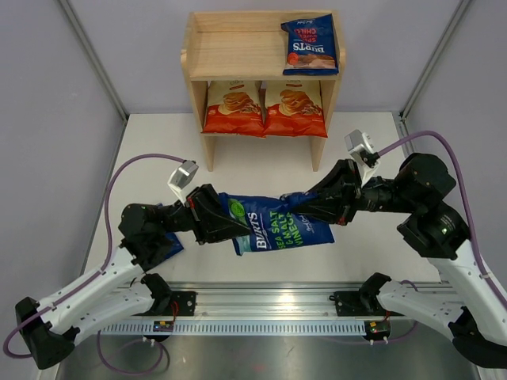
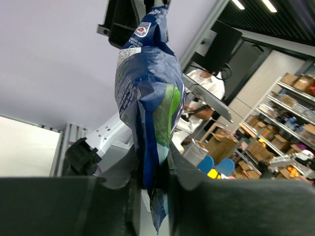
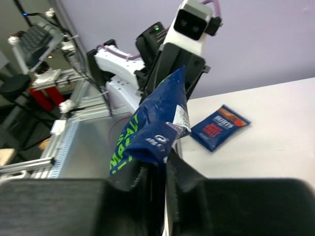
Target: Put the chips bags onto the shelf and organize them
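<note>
The left gripper will next carry the blue bag [image 1: 273, 224] with green lettering outward and up onto the empty space on the top shelf beside the red-labelled bag, since there is free room there.
The blue Burts bag [image 1: 273, 224] with green lettering hangs stretched between both grippers above the table. My left gripper [image 1: 230, 222] is shut on its left end, also seen in the left wrist view [image 2: 147, 88]. My right gripper [image 1: 305, 207] is shut on its right end, also seen in the right wrist view [image 3: 152, 128]. The wooden shelf [image 1: 230, 39] stands at the far middle. One red-labelled Burts bag [image 1: 310, 43] lies on its top tier at the right. Two Cassava bags [image 1: 234, 107] [image 1: 295, 107] stand side by side on the lower tier. The other red-labelled Burts bag [image 3: 220, 127] lies on the table, partly under my left arm [image 1: 170, 241].
A metal rail [image 1: 261, 305] with both arm bases runs along the near edge. Grey walls close in the table at left, right and behind the shelf. Purple cables loop from each wrist.
</note>
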